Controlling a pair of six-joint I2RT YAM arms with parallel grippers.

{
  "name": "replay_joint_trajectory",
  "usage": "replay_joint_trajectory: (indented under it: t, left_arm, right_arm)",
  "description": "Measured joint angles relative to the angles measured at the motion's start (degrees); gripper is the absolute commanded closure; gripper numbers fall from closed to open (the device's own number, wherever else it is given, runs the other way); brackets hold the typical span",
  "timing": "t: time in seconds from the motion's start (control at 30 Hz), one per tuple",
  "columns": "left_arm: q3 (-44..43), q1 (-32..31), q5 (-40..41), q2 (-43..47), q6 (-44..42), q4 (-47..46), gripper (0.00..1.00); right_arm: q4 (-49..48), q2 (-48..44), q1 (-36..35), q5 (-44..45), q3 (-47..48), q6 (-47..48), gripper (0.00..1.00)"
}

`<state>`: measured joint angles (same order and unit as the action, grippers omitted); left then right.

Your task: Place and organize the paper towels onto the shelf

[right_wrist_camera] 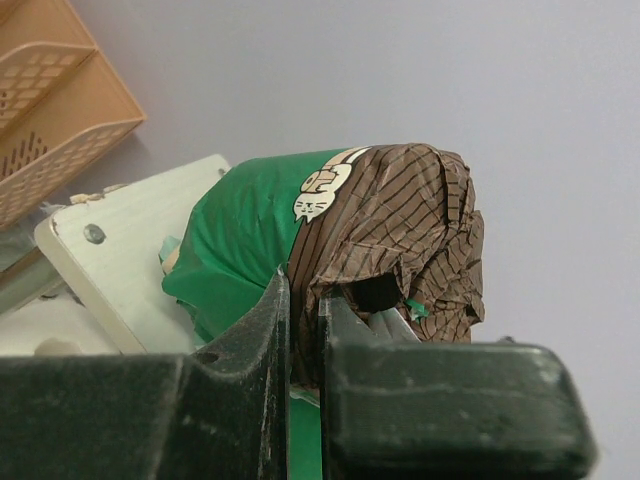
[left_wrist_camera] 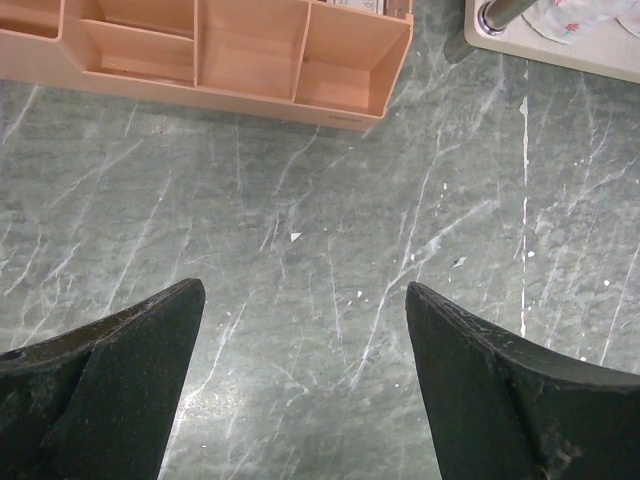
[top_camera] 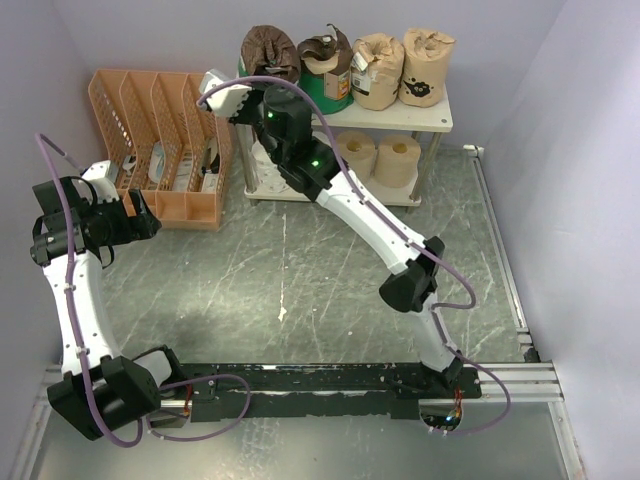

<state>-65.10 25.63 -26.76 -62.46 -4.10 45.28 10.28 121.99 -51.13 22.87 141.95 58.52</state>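
The right gripper needs to move toward the end of the top board by the organizer and then open, because the second green roll (top_camera: 327, 72) stands close beside the held roll.
The shelf (top_camera: 441, 118) stands at the back. On its top board my right gripper (top_camera: 266, 84) is shut on the brown wrapper end of a green-wrapped roll (top_camera: 268, 48). In the right wrist view the gripper (right_wrist_camera: 303, 300) pinches the brown paper of that roll (right_wrist_camera: 250, 220), which rests at the corner of the shelf board (right_wrist_camera: 130, 260). A second green roll (top_camera: 327, 72) and two tan-wrapped rolls (top_camera: 378, 70) (top_camera: 427, 66) stand beside it. Two bare tan rolls (top_camera: 355, 152) (top_camera: 399, 160) sit on the lower tier; a white roll (top_camera: 260, 162) is partly hidden by the arm. My left gripper (top_camera: 150, 222) (left_wrist_camera: 305, 320) is open and empty above the floor.
An orange slotted organizer (top_camera: 160, 130) stands left of the shelf, also seen in the left wrist view (left_wrist_camera: 230, 60) and the right wrist view (right_wrist_camera: 50, 110). A shelf leg and the lower board's corner (left_wrist_camera: 560, 45) show at top right. Walls close in on both sides.
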Motion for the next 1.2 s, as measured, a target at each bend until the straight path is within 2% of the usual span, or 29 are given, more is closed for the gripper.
replay_joint_trajectory:
  t: [0.3, 0.33, 0.37, 0.4, 0.43, 0.47, 0.6, 0.63, 0.67, 0.8, 0.9, 1.07, 1.13, 1.2]
  left_arm:
    - [0.04, 0.0, 0.46, 0.63, 0.0, -0.02, 0.07]
    - [0.07, 0.0, 0.52, 0.63, 0.0, -0.02, 0.06]
    - [0.07, 0.0, 0.57, 0.63, 0.0, -0.02, 0.06]
    - [0.07, 0.0, 0.57, 0.63, 0.0, -0.02, 0.06]
    - [0.07, 0.0, 0.57, 0.63, 0.0, 0.0, 0.06]
    - [0.07, 0.0, 0.57, 0.63, 0.0, 0.0, 0.07]
    - [0.07, 0.0, 0.59, 0.61, 0.0, 0.0, 0.07]
    - [0.07, 0.0, 0.59, 0.61, 0.0, 0.0, 0.06]
    - [0.07, 0.0, 0.59, 0.61, 0.0, 0.0, 0.06]
    - [0.07, 0.0, 0.66, 0.61, 0.0, 0.0, 0.07]
    - [0.07, 0.0, 0.81, 0.61, 0.0, 0.0, 0.07]
    - [0.07, 0.0, 1.66, 0.61, 0.04, -0.02, 0.07]
    - [0.07, 0.0, 2.21, 0.63, 0.07, -0.07, 0.06]
    - [0.17, 0.0, 2.73, 0.79, 0.26, -0.42, 0.06]
  right_arm:
    - [-2.38, 4.31, 1.36, -1.44, -0.5, -0.81, 0.98]
    - [-3.3, 4.15, 1.36, -1.42, -1.03, -0.79, 0.92]
    - [-3.87, 4.15, 1.36, -1.29, -1.31, -0.81, 0.79]
    - [-4.31, 4.15, 1.31, -1.27, -1.57, -0.85, 0.57]
    - [-4.66, 4.15, 1.29, -1.25, -1.84, -1.05, 0.46]
    - [-5.18, 4.13, 1.29, -1.2, -2.12, -1.6, 0.38]
    - [-9.44, 2.49, 1.31, -0.31, -5.55, -1.88, 0.25]
    - [-10.05, 2.19, 1.31, -0.15, -5.73, -2.05, 0.08]
    - [-10.54, 1.9, 1.31, 0.07, -5.73, -2.16, 0.01]
    - [-13.64, 0.22, 1.07, 1.44, -6.99, -2.19, 0.0]
    - [-19.63, -3.41, -0.72, 4.17, -12.76, -1.62, 0.0]
    - [-28.11, -13.51, -11.52, 10.27, -28.63, -1.62, 0.0]
    - [-27.15, -16.98, -16.81, 13.35, -33.11, -7.54, 0.0]
    - [-23.15, -19.85, -18.97, 15.04, -36.76, -16.65, 0.0]
